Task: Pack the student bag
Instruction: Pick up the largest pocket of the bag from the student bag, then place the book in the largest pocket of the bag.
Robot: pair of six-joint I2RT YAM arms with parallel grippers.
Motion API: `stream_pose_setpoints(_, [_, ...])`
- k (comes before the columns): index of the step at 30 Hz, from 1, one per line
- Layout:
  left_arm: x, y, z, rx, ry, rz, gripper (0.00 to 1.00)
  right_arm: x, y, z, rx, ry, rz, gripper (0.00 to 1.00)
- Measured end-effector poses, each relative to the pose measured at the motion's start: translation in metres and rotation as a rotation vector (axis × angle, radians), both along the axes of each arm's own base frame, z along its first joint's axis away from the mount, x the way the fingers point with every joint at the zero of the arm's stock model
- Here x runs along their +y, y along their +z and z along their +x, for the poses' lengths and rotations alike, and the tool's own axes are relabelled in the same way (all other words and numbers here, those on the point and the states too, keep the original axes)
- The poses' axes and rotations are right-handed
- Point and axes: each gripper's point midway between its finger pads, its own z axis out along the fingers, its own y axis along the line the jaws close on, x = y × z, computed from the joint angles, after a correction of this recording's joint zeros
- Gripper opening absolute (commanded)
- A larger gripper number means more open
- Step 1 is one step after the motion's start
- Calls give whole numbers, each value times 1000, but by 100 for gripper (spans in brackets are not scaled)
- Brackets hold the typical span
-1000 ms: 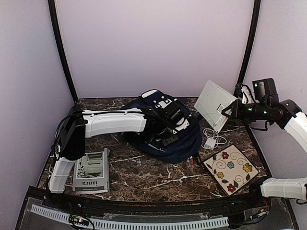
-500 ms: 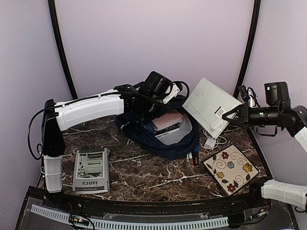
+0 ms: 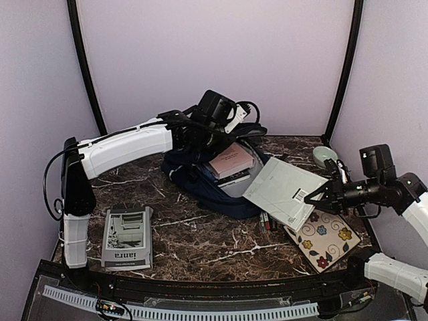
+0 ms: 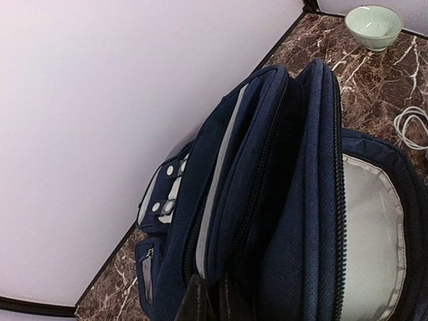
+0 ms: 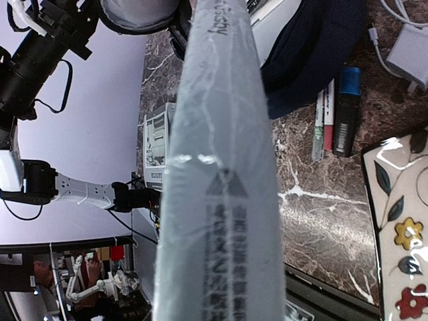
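Note:
My left gripper needs to stay where it is on the bag's upper rim and keep the bag's opening open until release, because the pale grey book is still outside the bag.
The navy student bag lies at the back middle, its mouth open toward the right, with books inside. My left gripper is shut on the bag's upper rim and holds it up; in the left wrist view its dark fingertips pinch the navy fabric beside the grey lining. My right gripper is shut on a flat pale grey book, held tilted just right of the bag's mouth. The pale grey book hides the right fingers in the right wrist view.
A flowered tile lies at the right front, markers by the bag's front edge, and a pale green bowl at the back right. A white charger and cable lie near the markers. A grey booklet sits front left.
My left gripper has risen with the bag's rim, opening the mouth and showing the books. My right gripper has come down and left, tipping the pale grey book from upright to nearly flat.

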Motion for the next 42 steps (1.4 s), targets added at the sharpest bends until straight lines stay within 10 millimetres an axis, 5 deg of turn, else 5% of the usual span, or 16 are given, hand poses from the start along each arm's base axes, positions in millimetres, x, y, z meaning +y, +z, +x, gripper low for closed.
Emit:
stream_pose_setpoints(8, [-9, -6, -7, 59, -43, -51, 0, 28, -53, 79, 90, -161, 174, 0])
stream_pose_setpoints(17, [-12, -2, -9, 71, -54, -75, 0, 87, -23, 155, -86, -97, 314, 0])
stream_pose_setpoints(31, [-8, 1, -4, 62, -44, -77, 0, 110, -12, 160, -88, -61, 352, 0])
stream_pose_setpoints(39, [-10, 4, -4, 60, -55, -84, 0, 90, 9, 116, -99, -54, 359, 0])
stream_pose_setpoints(42, [-11, 4, -4, 74, -57, -103, 0, 92, 5, 119, -99, -51, 358, 0])
